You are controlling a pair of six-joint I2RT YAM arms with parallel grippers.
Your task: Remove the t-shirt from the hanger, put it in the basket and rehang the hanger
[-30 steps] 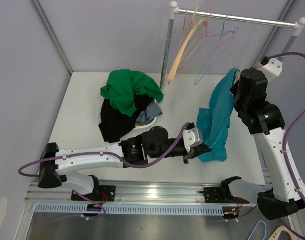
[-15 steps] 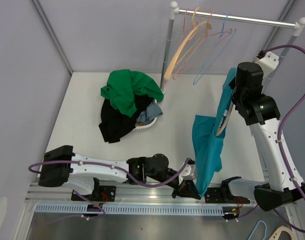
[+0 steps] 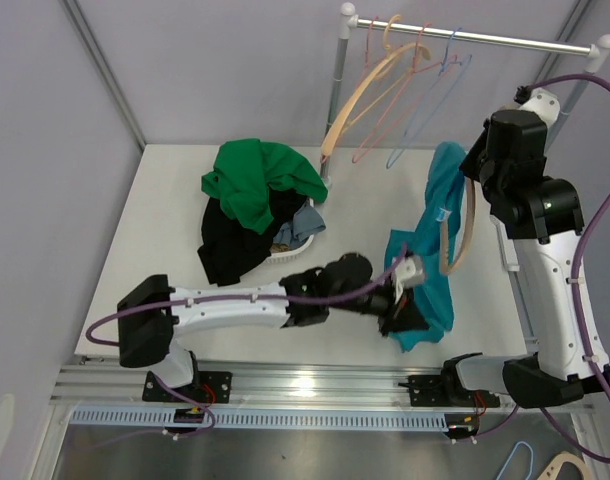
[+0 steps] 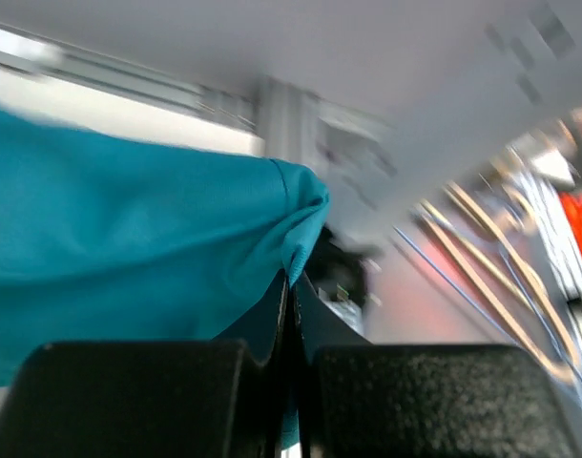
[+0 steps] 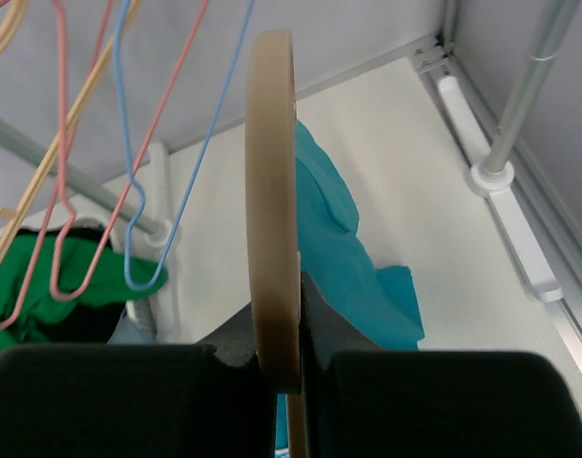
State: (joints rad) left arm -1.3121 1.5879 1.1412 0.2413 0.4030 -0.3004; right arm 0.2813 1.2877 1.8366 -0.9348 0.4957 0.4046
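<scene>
The right gripper moves outward next, hooks the beige hanger (image 3: 466,225) over the bar past the blue hanger and releases, since that stretch of the bar is free of hooks.
The teal t-shirt (image 3: 430,245) drapes from the beige hanger (image 3: 466,225) down to the table at the right. One bare arm of the hanger curves out beside the cloth. My right gripper (image 3: 477,172) is shut on the hanger, which stands edge-on between its fingers in the right wrist view (image 5: 272,172), with the t-shirt (image 5: 343,253) below. My left gripper (image 3: 407,310) is shut on the shirt's lower part. In the left wrist view a fold of the t-shirt (image 4: 138,248) is pinched between the closed fingers (image 4: 157,401).
A clothes rail (image 3: 475,38) at the back right carries several empty hangers (image 3: 390,85) on its top bar. A pile of green (image 3: 260,180) and black (image 3: 225,250) clothes lies in a white basket (image 3: 290,255) at the table's middle left.
My left gripper moved lower over the table, still holding the shirt. The shirt now sags lower and one hanger arm shows bare. The empty hangers swing.
</scene>
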